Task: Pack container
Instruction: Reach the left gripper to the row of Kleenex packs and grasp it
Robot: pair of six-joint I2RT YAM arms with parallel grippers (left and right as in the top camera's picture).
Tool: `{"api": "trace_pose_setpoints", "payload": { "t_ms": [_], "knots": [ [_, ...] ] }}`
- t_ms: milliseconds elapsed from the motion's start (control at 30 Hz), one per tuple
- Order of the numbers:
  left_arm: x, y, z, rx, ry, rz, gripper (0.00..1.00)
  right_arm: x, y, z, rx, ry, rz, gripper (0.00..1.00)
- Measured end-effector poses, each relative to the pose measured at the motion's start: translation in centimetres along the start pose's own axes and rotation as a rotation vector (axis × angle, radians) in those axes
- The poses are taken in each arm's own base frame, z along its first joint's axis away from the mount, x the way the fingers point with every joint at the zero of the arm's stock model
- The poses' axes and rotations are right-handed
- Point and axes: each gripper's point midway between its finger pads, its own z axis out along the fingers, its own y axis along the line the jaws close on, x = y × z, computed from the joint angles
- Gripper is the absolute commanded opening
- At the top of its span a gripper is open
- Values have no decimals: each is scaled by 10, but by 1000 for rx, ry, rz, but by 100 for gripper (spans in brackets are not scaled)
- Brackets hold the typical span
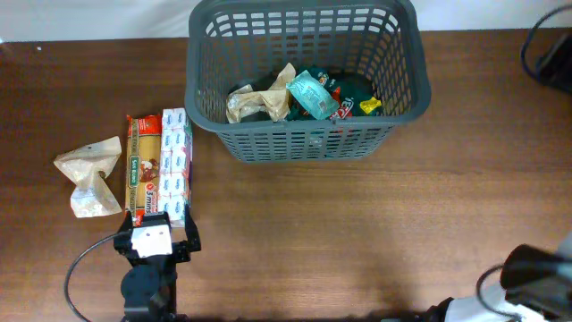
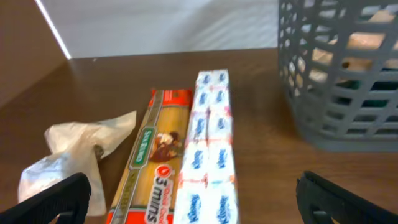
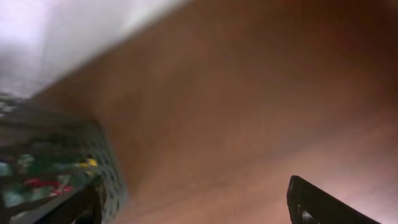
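The left gripper moves up and outward over the tissue pack next, then tilts down onto its middle (image 1: 175, 166) (image 2: 208, 140).
The dark grey basket (image 1: 308, 134) stands at the back centre with several packets inside; it also shows in the left wrist view (image 2: 339, 74) and blurred in the right wrist view (image 3: 56, 162). A spaghetti packet (image 1: 143, 165) and a white-and-blue tissue pack (image 1: 176, 161) lie side by side at the left, next to a crumpled clear bag (image 1: 89, 174). My left gripper (image 1: 156, 234) is open and empty, just in front of the near ends of the spaghetti packet (image 2: 152, 168) and tissue pack (image 2: 208, 149). My right gripper (image 3: 199, 202) is open and empty over bare table at the back right.
My right gripper and its dark cable hover at the back right edge. Brown wooden table (image 1: 357, 233) spreads between the basket and the arms. The clear bag (image 2: 68, 155) lies left of the spaghetti in the left wrist view.
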Motion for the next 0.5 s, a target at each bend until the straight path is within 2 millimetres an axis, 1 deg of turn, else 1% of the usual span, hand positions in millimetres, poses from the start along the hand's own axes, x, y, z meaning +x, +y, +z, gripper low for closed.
{"api": "trace_pose_setpoints", "payload": {
  "t_ms": [33, 67, 133, 167, 267, 300, 367, 400, 433, 500],
  "knots": [
    [-1, -3, 0, 17, -4, 0, 99, 11, -10, 18, 3, 55, 41, 99],
    [0, -6, 0, 37, 0, 0, 99, 21, -18, 32, 6, 99, 79, 99],
    [6, -11, 0, 64, 26, -17, 99, 33, -26, 48, 8, 152, 113, 99],
    [15, -14, -1, 81, 76, -41, 99, 41, -28, 56, 5, 181, 133, 99],
    [21, -16, -5, 90, 170, -78, 99, 44, -27, 59, -6, 193, 146, 99],
    [17, -16, -6, 92, 204, -90, 99, 44, -26, 59, -9, 191, 147, 99],
    [1, -14, -10, 90, 266, -107, 99, 43, -26, 60, -12, 190, 148, 99],
    [-11, -12, -10, 82, 297, -114, 99, 44, -26, 60, -14, 192, 150, 99],
    [-30, -8, -9, 72, 334, -123, 99, 44, -25, 60, -16, 192, 151, 99],
    [-52, -3, -5, 50, 418, -131, 99, 43, -25, 60, -21, 191, 152, 99]
  ]
}}
